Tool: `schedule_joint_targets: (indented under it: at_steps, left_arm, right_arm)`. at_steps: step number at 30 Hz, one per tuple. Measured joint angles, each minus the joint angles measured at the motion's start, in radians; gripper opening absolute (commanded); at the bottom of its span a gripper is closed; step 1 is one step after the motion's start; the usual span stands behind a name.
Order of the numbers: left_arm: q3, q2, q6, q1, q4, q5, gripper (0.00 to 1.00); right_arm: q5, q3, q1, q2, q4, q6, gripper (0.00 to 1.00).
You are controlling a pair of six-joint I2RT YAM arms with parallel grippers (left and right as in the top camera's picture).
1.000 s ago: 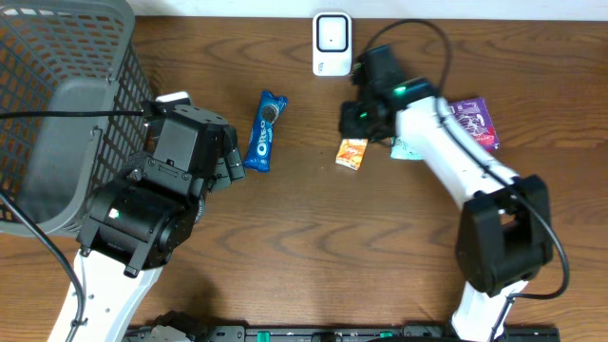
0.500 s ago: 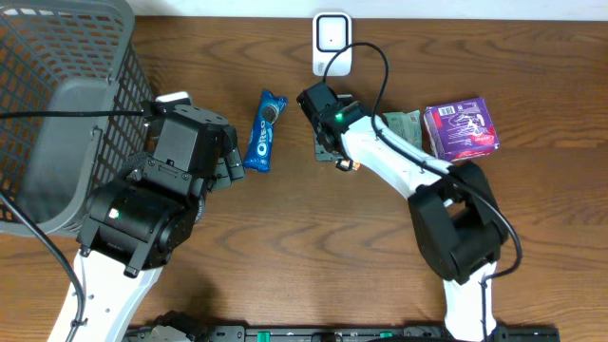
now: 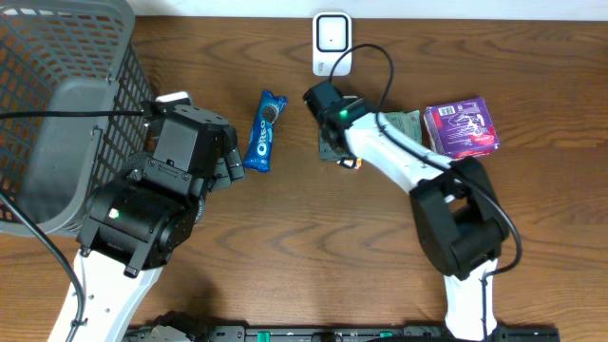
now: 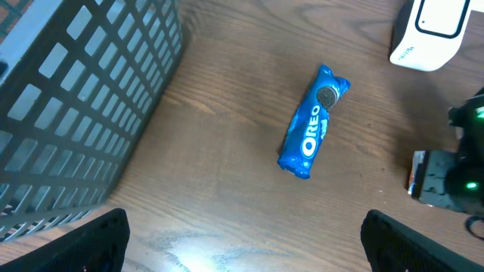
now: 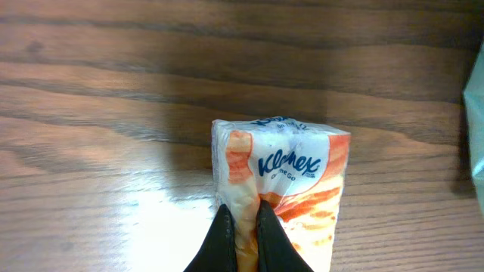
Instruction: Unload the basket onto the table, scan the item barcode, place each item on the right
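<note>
Next, my right gripper lifts the tissue pack, tilts it sideways, lowers it and releases it logo up on the bare wood between itself and the Oreo pack.
A white and orange Kleenex tissue pack [image 5: 281, 170] lies on the wooden table. My right gripper [image 5: 243, 215] is shut on it, pinching a fold of its wrapper between the black fingertips. From overhead the right gripper [image 3: 332, 142] covers most of the pack; only an orange corner [image 3: 353, 162] shows. The white barcode scanner [image 3: 332, 43] stands at the table's back edge, just behind that gripper, and also shows in the left wrist view [image 4: 431, 30]. My left gripper [image 4: 242, 242] hangs open over bare wood, its fingers [image 4: 87, 242] far apart, with nothing between them.
A blue Oreo pack [image 3: 265, 130] lies between the two arms, ahead of the left gripper [image 4: 311, 133]. A grey mesh basket [image 3: 57, 114] fills the left side. A purple pack [image 3: 461, 128] and a greenish packet [image 3: 404, 123] lie right of the right gripper.
The right arm swung left over the tissue pack and its jaws closed on the wrapper. The left arm has not moved.
</note>
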State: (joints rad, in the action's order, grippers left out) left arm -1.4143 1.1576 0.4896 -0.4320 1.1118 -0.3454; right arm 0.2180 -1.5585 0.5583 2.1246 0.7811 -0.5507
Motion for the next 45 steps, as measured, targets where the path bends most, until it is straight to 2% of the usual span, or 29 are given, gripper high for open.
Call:
schedule_joint_targets:
  at_steps: [4, 8, 14, 20, 27, 30, 34, 42, 44, 45]
  left_arm:
    - [0.000, 0.000, 0.000, 0.000, 0.000, 0.000, 0.98]
    - [0.000, 0.000, 0.000, 0.000, 0.000, 0.000, 0.98]
    - [0.000, 0.000, 0.000, 0.000, 0.000, 0.000, 0.98]
    - [0.000, 0.000, 0.000, 0.000, 0.000, 0.000, 0.98]
    - [0.000, 0.000, 0.000, 0.000, 0.000, 0.000, 0.98]
    - [0.000, 0.000, 0.000, 0.000, 0.000, 0.000, 0.98]
    - [0.000, 0.000, 0.000, 0.000, 0.000, 0.000, 0.98]
    - [0.000, 0.000, 0.000, 0.000, 0.000, 0.000, 0.98]
    - [0.000, 0.000, 0.000, 0.000, 0.000, 0.000, 0.98]
    - [0.000, 0.000, 0.000, 0.000, 0.000, 0.000, 0.98]
  right_arm:
    - [-0.179, 0.002, -0.060, -0.063, -0.027, 0.029, 0.01]
    - [-0.440, 0.002, -0.155, -0.131, -0.085, 0.092, 0.01]
    - [-0.808, 0.013, -0.284, -0.134, -0.159, 0.143, 0.01]
    - [-1.048, 0.127, -0.301, -0.101, -0.380, 0.135, 0.01]
    - [-1.121, 0.320, -0.323, -0.064, -0.583, 0.013, 0.07]
    - [-1.107, 0.375, -0.351, -0.064, -0.581, -0.027, 0.09]
    - [-1.073, 0.389, -0.386, -0.064, -0.528, -0.037, 0.20]
    - [-0.994, 0.391, -0.406, -0.065, -0.480, -0.011, 0.26]
    - [-0.979, 0.391, -0.405, -0.071, -0.472, -0.008, 0.31]
    - [-0.974, 0.391, -0.405, -0.076, -0.472, -0.008, 0.37]
